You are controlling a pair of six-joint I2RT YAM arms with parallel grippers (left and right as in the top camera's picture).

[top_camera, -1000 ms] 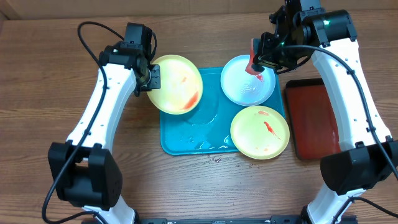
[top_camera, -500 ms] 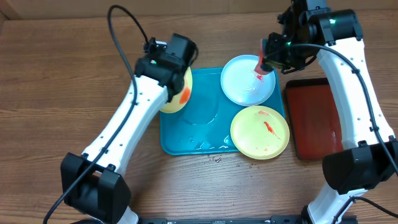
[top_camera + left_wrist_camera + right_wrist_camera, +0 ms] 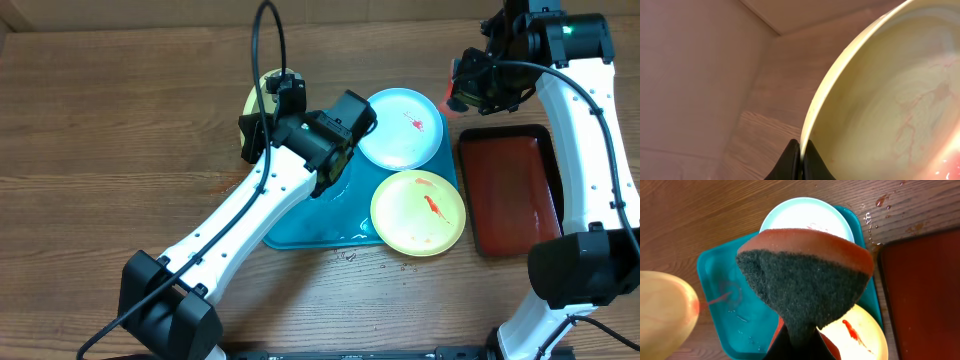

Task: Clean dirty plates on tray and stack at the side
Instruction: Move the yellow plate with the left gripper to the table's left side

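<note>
My left gripper holds the plate and will move back and left in the overhead view next. It will lower the plate onto the bare wood beside the teal tray and let go of it.
My left gripper [image 3: 801,152] is shut on the rim of a pale yellow plate [image 3: 890,100] with faint red smears. It holds the plate tilted up at the back left of the teal tray [image 3: 352,218]; overhead, the plate [image 3: 258,98] is mostly hidden behind the arm. A cyan plate [image 3: 400,128] with a red stain lies on the tray's back right. A second yellow plate [image 3: 418,212] with red sauce lies at the front right. My right gripper [image 3: 797,340] is shut on a red sponge [image 3: 805,280] with a dark scouring face, raised above and to the right of the cyan plate [image 3: 800,215].
A dark red-brown tray [image 3: 505,195] lies right of the teal tray. Red sauce drops and water spots mark the wood [image 3: 881,201] behind it. The left arm [image 3: 250,215] stretches diagonally across the tray's left half. The tray floor [image 3: 740,310] is wet.
The left arm lifted the yellow plate higher in the air and tipped it up on edge, swinging over the tray. The right gripper moved the sponge right, off the cyan plate.
</note>
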